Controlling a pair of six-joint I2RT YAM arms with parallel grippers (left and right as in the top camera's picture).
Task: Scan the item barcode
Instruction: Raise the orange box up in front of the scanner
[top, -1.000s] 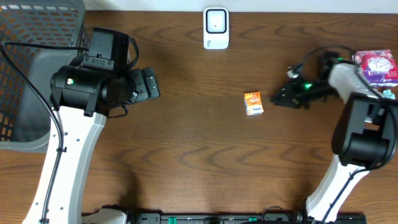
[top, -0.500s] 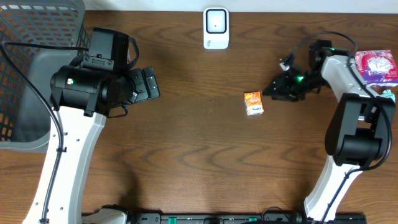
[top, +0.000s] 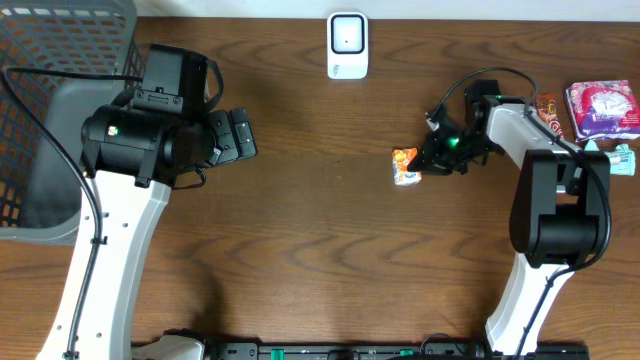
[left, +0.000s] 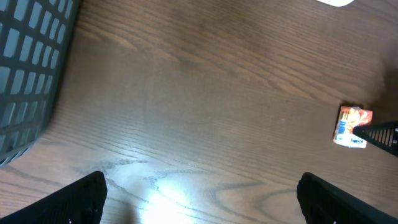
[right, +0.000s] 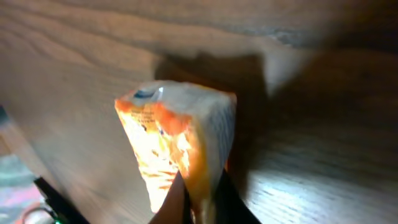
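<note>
I next need to lift my right gripper outward over the scanner (top: 347, 45), then move it across to the snack packs and let go, because they lie to the scanner's right in the overhead view.
The item is a small orange and white packet (top: 405, 165) on the brown table, right of centre. My right gripper (top: 427, 158) is at its right edge and shut on that edge. In the right wrist view the packet (right: 174, 137) fills the middle, and the right gripper (right: 200, 205) pinches its lower corner. A white scanner (top: 347, 45) stands at the table's far edge. My left gripper (top: 240, 135) hangs open over the left half of the table, holding nothing. In its wrist view the packet (left: 352, 126) lies far right, and the left gripper (left: 202, 199) spreads wide over bare wood.
A grey mesh basket (top: 50, 60) fills the far left corner; its wall (left: 31, 62) shows in the left wrist view. Several snack packs (top: 605, 108) lie at the right edge of the table.
My right gripper has moved left across the table to the packet and shut on its right edge. The packet has tipped slightly. The left arm has not moved.
</note>
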